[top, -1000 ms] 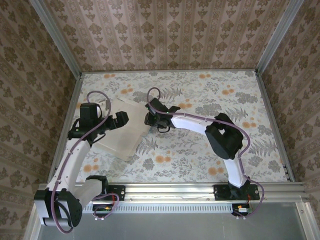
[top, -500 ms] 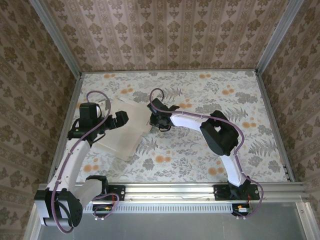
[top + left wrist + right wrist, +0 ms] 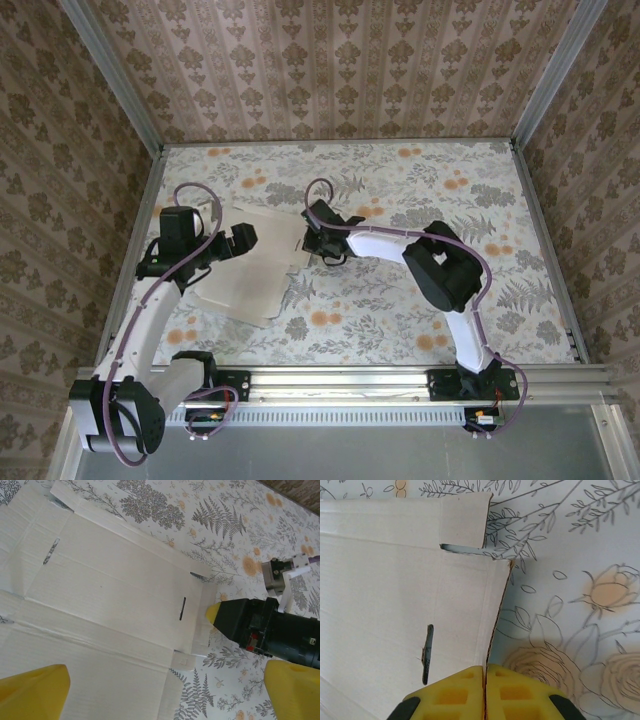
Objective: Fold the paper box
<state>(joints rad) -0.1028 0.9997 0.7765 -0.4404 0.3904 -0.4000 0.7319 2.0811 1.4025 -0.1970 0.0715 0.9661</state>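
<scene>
My right gripper drags the pinched flap away from my left gripper next, over the table's bare middle, and releases it, since the sheet lies off-center.
The paper box [image 3: 250, 278] lies flat and unfolded, white face up, on the left part of the table. In the left wrist view the paper box [image 3: 110, 595] shows creases and two dark slits. My right gripper [image 3: 309, 243] is shut on the box's right edge flap. In the right wrist view the yellow pads [image 3: 465, 690] press together with the raised edge of the paper box [image 3: 395, 595] pinched between them at my right gripper [image 3: 484, 680]. My left gripper [image 3: 243, 238] hovers open over the sheet's left part, and its yellow fingertips [image 3: 35, 690] stand wide apart around my left gripper [image 3: 165, 697].
The floral tablecloth [image 3: 430, 190] covers the table, bounded by a metal frame [image 3: 350, 378] in front and patterned walls on the other sides. The right arm's black gripper body [image 3: 265, 630] sits just beyond the sheet's right edge in the left wrist view.
My right gripper has closed onto the box's right edge flap and shifted slightly right. The sheet has turned a little with it. The left arm has stayed put.
</scene>
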